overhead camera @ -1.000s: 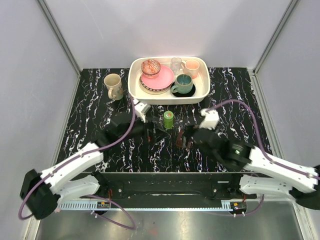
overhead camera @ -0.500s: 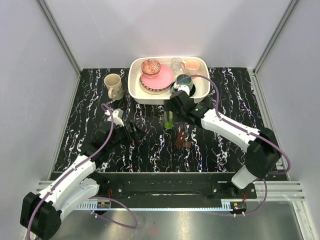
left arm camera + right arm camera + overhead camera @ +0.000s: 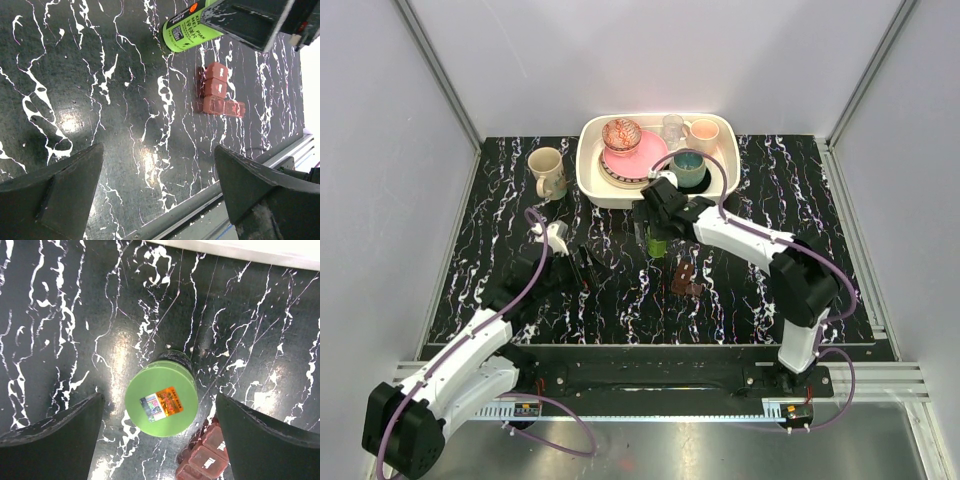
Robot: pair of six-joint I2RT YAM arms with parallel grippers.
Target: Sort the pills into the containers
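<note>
The green bottle's lid (image 3: 161,399) is already centred between my open fingers. My right gripper should move straight down onto the lid next and close on its sides.
A green pill bottle (image 3: 658,243) with its lid on stands mid-table. It also shows in the left wrist view (image 3: 192,30) and in the right wrist view (image 3: 161,404). The small dark-brown pill case (image 3: 685,280) lies just to its near right, its near-end lid open, (image 3: 205,456). My right gripper (image 3: 652,225) hovers open straight above the bottle, one finger on each side of the lid (image 3: 159,399). My left gripper (image 3: 584,268) is open and empty over bare table to the left (image 3: 159,150). No loose pills show.
A white tray (image 3: 584,160) of crockery stands at the back, its edge close behind the bottle (image 3: 240,246). A beige mug (image 3: 547,172) stands at the back left. The table's front rail (image 3: 200,207) lies near the left gripper.
My right arm has swung from the near right across to the bottle and now sits above it. My left arm has drawn back to the left and stayed there.
</note>
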